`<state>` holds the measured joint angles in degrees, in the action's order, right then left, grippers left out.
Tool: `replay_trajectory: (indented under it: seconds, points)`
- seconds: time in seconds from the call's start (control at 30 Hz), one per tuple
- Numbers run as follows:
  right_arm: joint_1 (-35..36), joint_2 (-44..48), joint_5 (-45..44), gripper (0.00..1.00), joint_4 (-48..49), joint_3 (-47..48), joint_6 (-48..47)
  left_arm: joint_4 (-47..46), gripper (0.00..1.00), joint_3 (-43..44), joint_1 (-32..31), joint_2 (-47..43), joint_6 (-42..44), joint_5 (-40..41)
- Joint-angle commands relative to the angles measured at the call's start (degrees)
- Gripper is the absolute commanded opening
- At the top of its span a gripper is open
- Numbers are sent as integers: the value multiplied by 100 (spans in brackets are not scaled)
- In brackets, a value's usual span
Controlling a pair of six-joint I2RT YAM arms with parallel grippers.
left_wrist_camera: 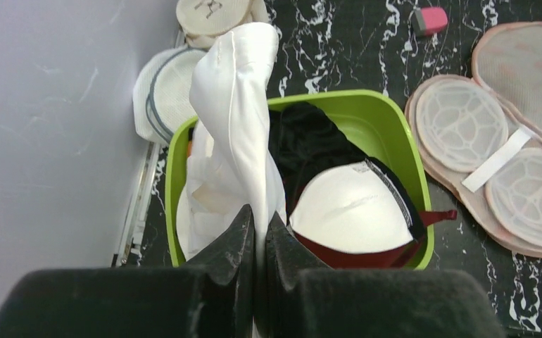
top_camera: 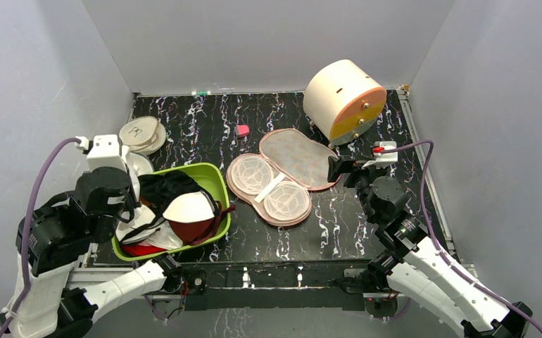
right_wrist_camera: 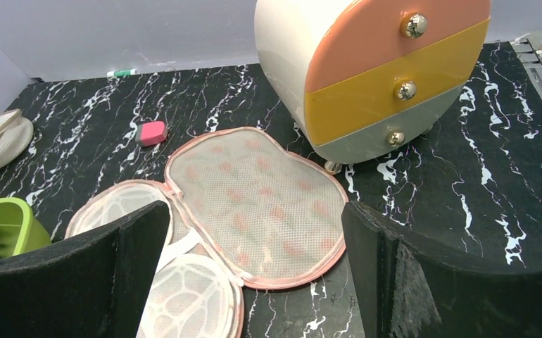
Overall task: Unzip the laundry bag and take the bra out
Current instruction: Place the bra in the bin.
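The basin is underneath, so the left gripper needs to move down and to the right in the top view next, over the black garment (top_camera: 174, 185), and let go of the bra (top_camera: 136, 224).
The laundry bag (top_camera: 282, 176) lies unzipped and spread flat on the black marbled table, its peach mesh flap to the right and two white mesh cup frames to the left. It also shows in the left wrist view (left_wrist_camera: 493, 141) and the right wrist view (right_wrist_camera: 254, 190). My left gripper (left_wrist_camera: 260, 225) is shut on the white bra (left_wrist_camera: 233, 120) and holds it hanging over the lime-green basin (left_wrist_camera: 367, 105). In the top view the left arm hides most of the bra (top_camera: 136, 224). My right gripper (right_wrist_camera: 254, 211) is open and empty, just to the right of the bag's right flap (top_camera: 335, 169).
The green basin (top_camera: 212, 172) holds a black garment (left_wrist_camera: 310, 141) and a dark red one (left_wrist_camera: 367, 257) with a white cup lining. A round drawer chest (top_camera: 342, 98) stands back right. A pink block (top_camera: 241, 130) and round beige pouches (top_camera: 141, 134) lie at the back.
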<state>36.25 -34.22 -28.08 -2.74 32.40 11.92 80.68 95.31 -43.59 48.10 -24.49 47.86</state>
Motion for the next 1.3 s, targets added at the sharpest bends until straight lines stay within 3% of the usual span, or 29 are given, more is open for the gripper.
replay_trajectory:
  seconds: [0.0,0.2,0.37,0.47,0.6,0.73,0.93,1.17,1.2,1.27]
  points:
    - [-13,51,52,93,363,37,-76,211,0,-366,29,-155,-285,-317]
    - [-20,51,92,93,332,20,-54,206,0,-640,30,-270,-580,422]
    - [-18,129,79,94,328,-42,-25,86,0,-1235,36,356,-1099,352]
    - [-13,190,57,94,379,-72,-40,-629,0,-2024,35,807,-951,-314]
    - [-16,233,39,94,336,-36,-35,-803,0,-2704,35,1567,-1211,-917]
    - [-20,229,53,94,371,-94,-20,-994,0,-2656,35,2018,-1061,-1202]
    - [-15,174,44,94,353,-37,-40,-1453,0,-2858,35,1978,-840,-1468]
    - [-14,87,65,94,301,6,-44,-1678,22,-2972,35,1901,-751,-1621]
    - [-14,72,65,94,301,16,-41,-1679,26,-2986,33,1871,-745,-1626]
    - [-16,37,66,94,301,25,-42,-1698,46,-2972,35,1800,-692,-1677]
